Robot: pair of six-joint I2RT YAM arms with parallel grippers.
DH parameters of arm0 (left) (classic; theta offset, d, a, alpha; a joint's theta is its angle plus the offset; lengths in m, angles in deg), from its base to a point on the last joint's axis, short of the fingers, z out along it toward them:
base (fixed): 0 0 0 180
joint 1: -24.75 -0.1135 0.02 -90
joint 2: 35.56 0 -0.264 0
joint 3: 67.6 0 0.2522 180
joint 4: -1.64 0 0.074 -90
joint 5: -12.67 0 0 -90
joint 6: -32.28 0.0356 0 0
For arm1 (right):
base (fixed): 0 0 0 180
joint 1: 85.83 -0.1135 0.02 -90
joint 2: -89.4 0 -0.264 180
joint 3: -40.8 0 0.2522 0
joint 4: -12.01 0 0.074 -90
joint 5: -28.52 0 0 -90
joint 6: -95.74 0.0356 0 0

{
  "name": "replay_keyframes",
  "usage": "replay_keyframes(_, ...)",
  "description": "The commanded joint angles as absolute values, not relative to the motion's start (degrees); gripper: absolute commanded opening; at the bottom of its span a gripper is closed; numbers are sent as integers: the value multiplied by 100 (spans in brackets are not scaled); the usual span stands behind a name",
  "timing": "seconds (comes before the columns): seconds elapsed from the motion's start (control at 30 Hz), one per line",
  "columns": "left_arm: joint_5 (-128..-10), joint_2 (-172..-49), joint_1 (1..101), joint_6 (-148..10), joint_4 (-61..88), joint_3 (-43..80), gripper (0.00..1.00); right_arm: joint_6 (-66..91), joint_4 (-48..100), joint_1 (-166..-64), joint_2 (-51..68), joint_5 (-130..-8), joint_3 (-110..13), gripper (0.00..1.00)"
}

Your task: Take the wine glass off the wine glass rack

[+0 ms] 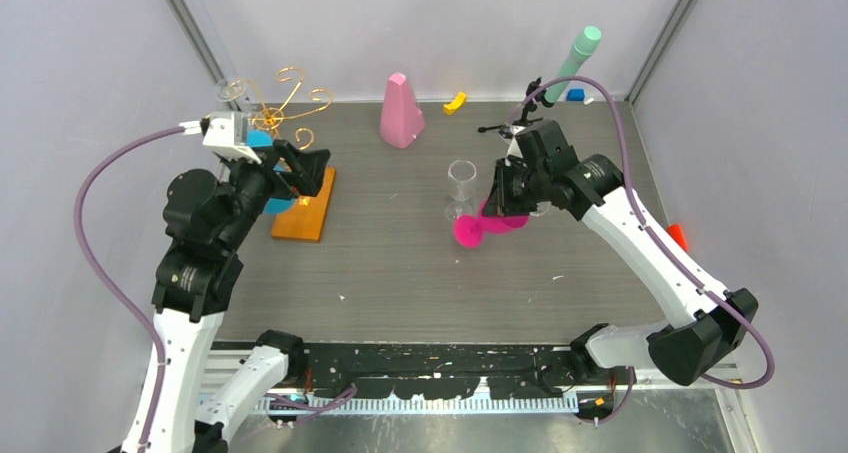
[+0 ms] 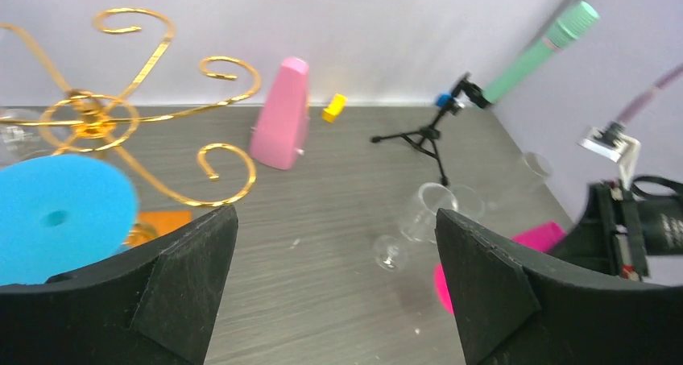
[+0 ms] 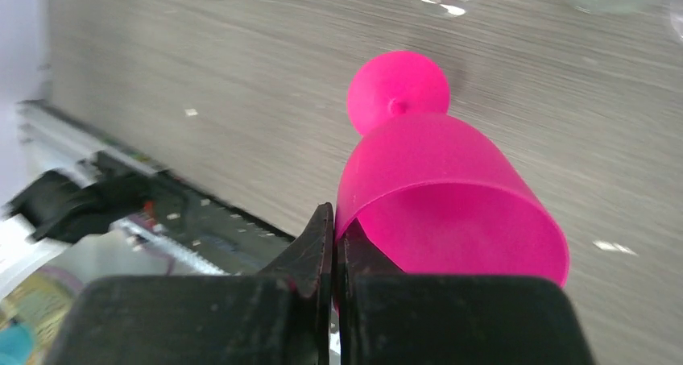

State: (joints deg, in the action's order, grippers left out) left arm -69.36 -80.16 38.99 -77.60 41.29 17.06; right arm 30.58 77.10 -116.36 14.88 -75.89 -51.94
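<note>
The clear wine glass stands close. I should next shift my right gripper to the right in the top view, then turn and lower the pink wine glass [image 1: 480,225] onto empty table.
The wine glass rack [image 1: 291,97], gold wire with curled arms [image 2: 153,115], stands on an orange-brown wooden base [image 1: 305,208] at the left. A blue wine glass [image 1: 262,139] is at the rack, its round foot [image 2: 56,216] just left of my left finger. A clear glass [image 1: 232,90] sits at the rack's far left. My left gripper [image 1: 308,170] [image 2: 334,220] is open beside the rack, holding nothing. My right gripper [image 1: 500,205] [image 3: 334,220] is shut on the rim of a pink wine glass [image 1: 480,225] [image 3: 439,188], tilted low over the table's middle.
A clear wine glass [image 1: 460,183] [image 2: 420,213] stands on the table next to the pink one. At the back are a pink cone-shaped object [image 1: 401,111] [image 2: 282,115], a yellow block [image 1: 455,102], a blue block [image 1: 575,95] and a black tripod with a mint-green tube [image 1: 578,55] [image 2: 556,41].
</note>
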Motion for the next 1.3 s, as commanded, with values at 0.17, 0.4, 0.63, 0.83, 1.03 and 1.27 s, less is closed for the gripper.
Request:
replay_keyframes(0.17, -8484, -7722, 3908, -7542, 4109, 1521, 96, 3010, 9287, -11575, 1086, -4367, -5404, 0)
replay_keyframes(0.4, -9730, -7600, 3908, -8156, 4354, 1478, 95, 3235, 8925, -11246, 687, -3925, -4936, 0)
replay_keyframes(0.63, -10447, -7453, 3908, -7959, 4415, 1532, 95, 3362, 8625, -11143, 388, -3864, -4859, 0)
replay_keyframes(0.83, -10711, -7597, 3908, -7878, 4614, 1763, 96, 3368, 8571, -11000, 361, -3924, -4826, 2)
replay_keyframes(1.03, -11030, -7811, 3908, -7598, 4630, 1859, 99, 3362, 8569, -10945, 432, -3937, -4783, 29)
replay_keyframes(1.27, -11299, -8105, 3903, -7504, 4854, 2194, 100, 3311, 8569, -10921, 779, -3787, -4937, 45)
